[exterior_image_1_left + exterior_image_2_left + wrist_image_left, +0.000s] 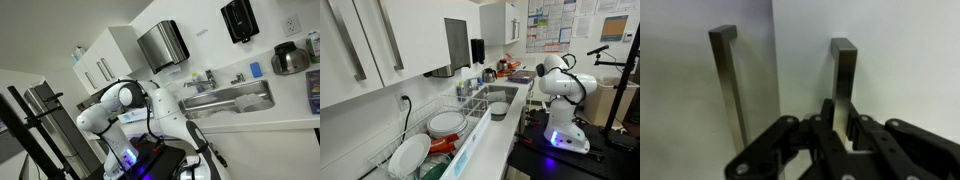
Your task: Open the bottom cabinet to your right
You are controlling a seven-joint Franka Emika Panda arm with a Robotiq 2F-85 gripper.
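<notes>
My fingers hold the door's silver bar handle [842, 104], so my gripper pulls it away from the cabinet next, turning as the door swings open.
In the wrist view the bottom cabinet [895, 60] fills the frame as two flat white doors. Each door has a thin vertical silver bar handle, one on the left [728, 85] and one on the right [843, 75]. My gripper [843, 122] has its black fingers closed on either side of the lower part of the right handle. In both exterior views the white arm [120, 100] [563, 85] bends down toward the counter front. There the gripper is hidden.
A steel sink [228, 98] with a faucet is set in the white counter [505, 125]. A dish rack with white plates [445, 122] stands beside it. A paper towel dispenser [163, 45] and a black soap dispenser [239, 20] hang on the wall. White upper cupboards [380, 40] hang above.
</notes>
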